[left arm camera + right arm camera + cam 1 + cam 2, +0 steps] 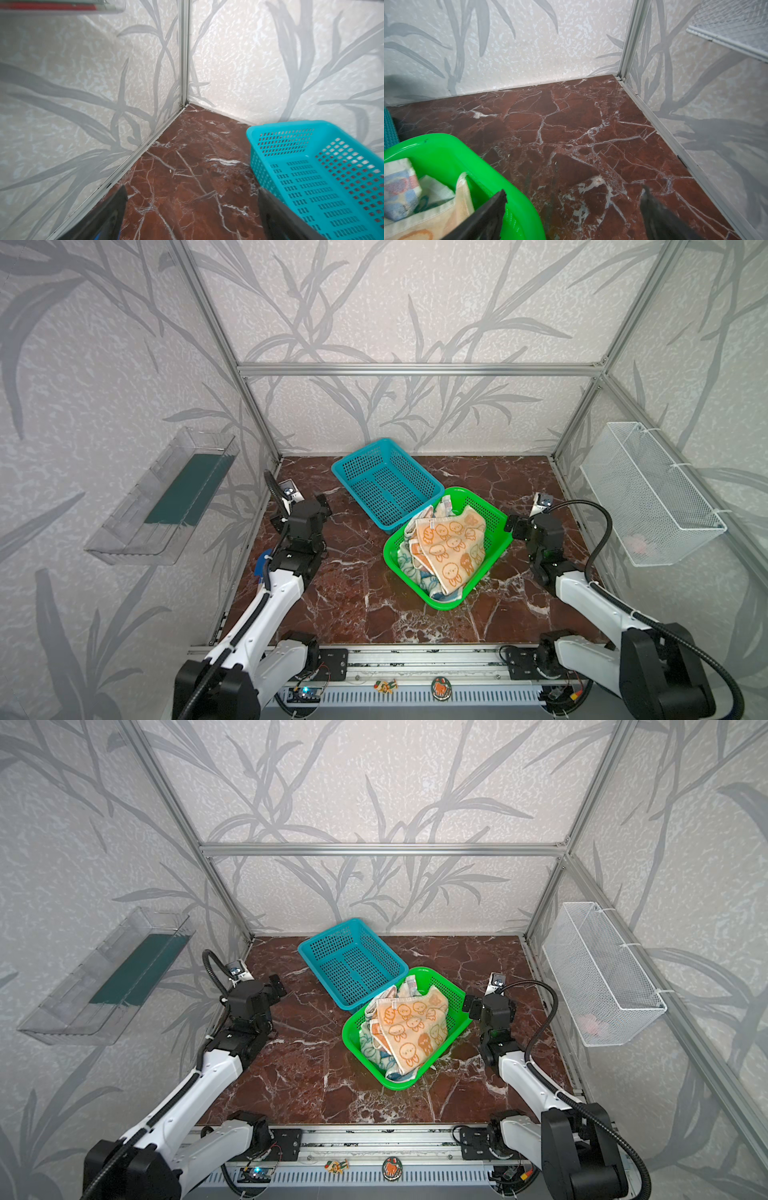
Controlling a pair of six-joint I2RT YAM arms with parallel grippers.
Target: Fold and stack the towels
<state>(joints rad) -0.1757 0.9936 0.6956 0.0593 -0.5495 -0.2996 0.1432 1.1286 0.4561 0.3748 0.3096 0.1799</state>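
Note:
The robot's left hand is to cross the bare marble next toward the empty blue basket and tilt down onto its near rim, as that side is clear of the green basket (441,605).
The towels lie crumpled together in a green basket (441,605) right of the middle in both top views. A cream towel with orange bunnies (451,547) (411,1029) is on top. A cream one with blue print (409,570) shows under it. A cloth with blue and pink patches (398,193) pokes up at the basket's far end. My left gripper (193,207) (323,506) hovers open over bare marble, left of the blue basket. My right gripper (573,207) (510,527) is open and holds nothing. One of its fingers (492,209) is over the green basket's right rim.
An empty blue basket (390,489) (324,187) sits behind the green one, touching it. A clear plastic shelf (166,506) hangs on the left wall and a white wire basket (648,497) on the right wall. Aluminium frame posts and walls bound the brown marble table (353,605).

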